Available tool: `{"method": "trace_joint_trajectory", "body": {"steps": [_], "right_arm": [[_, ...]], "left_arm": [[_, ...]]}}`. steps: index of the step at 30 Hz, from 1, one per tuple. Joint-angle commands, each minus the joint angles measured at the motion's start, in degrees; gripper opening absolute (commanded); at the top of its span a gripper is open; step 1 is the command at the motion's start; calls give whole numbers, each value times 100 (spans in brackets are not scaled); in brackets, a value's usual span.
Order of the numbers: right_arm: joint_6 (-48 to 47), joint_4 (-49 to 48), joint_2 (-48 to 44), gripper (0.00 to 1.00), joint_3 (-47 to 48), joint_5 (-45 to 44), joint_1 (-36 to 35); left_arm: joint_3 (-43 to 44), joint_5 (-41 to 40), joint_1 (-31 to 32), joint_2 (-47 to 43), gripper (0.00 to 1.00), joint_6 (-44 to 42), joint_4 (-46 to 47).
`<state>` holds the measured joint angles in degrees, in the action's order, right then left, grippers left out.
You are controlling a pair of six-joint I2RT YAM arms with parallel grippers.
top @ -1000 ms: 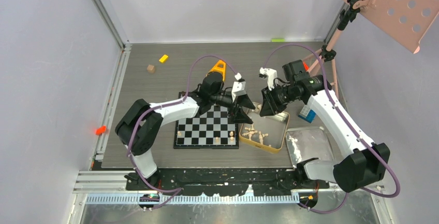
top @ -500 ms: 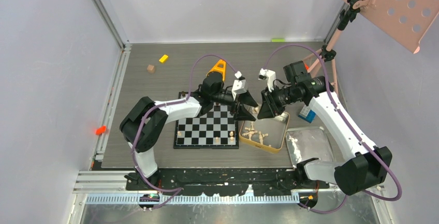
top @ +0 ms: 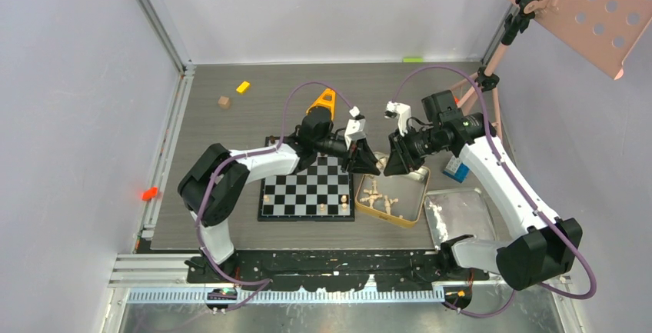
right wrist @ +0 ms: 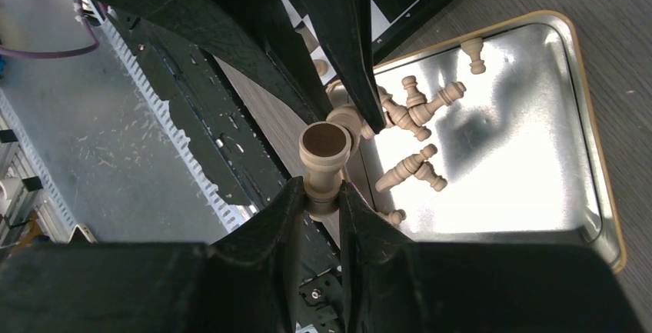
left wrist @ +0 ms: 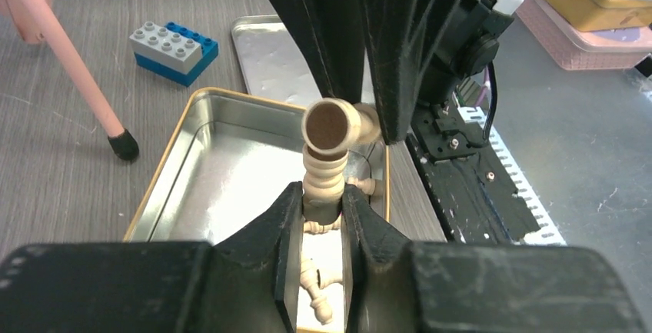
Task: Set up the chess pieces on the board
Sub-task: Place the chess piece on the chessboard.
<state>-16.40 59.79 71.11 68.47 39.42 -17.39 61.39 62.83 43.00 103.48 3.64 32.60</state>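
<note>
I need to turn my left gripper around next, lower the pale tan piece onto the board's empty middle, below and to its left in the top view, and release.
Above the left rim of the gold tin point(top: 414, 192) my two grippers meet tip to tip. My left gripper point(top: 374, 165) point(left wrist: 321, 194) is shut on a pale tan chess piece point(left wrist: 326, 165), whose brown felt base faces the camera. My right gripper point(top: 387, 165) point(right wrist: 321, 192) is shut on a pale piece point(right wrist: 324, 156) too. The two pieces touch near their bases. Several loose pale pieces point(right wrist: 407, 168) lie in the tin. The checkered board point(top: 304, 187) sits left of the tin, with a few pale pieces point(top: 344, 197) along its near rows.
A silver tray point(top: 461, 214) lies right of the tin, with a blue and grey brick point(top: 456, 170) behind it. A pink stand point(top: 492, 64) rises at the back right. An orange object point(top: 323, 102), a wooden cube point(top: 224, 102) and a yellow block point(top: 243, 86) lie beyond the board.
My left gripper has moved right to meet the right gripper and has shut on a pale piece. The right gripper has edged slightly towards it, still shut.
</note>
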Motion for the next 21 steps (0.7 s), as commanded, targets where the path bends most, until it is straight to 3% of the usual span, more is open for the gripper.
{"method": "trace_joint_trajectory", "body": {"steps": [1,5,11,15,21], "right_arm": [[-15,-107,-172,1,161,-361,50],[-38,-123,-236,1,201,-657,91],[-51,-334,-217,1,-2,-850,134],[-5,-527,-161,1,-159,-884,175],[-21,-750,-93,1,-335,-881,263]], "left_arm": [[210,-115,-99,-440,9,-871,-1250],[283,-996,-124,-1069,7,-2917,-3663],[776,-2834,-117,-1626,4,-4562,-6420],[1331,-4328,-104,-1687,5,-5215,-8091],[2266,-6174,38,-1194,7,-5252,-10054]]}}
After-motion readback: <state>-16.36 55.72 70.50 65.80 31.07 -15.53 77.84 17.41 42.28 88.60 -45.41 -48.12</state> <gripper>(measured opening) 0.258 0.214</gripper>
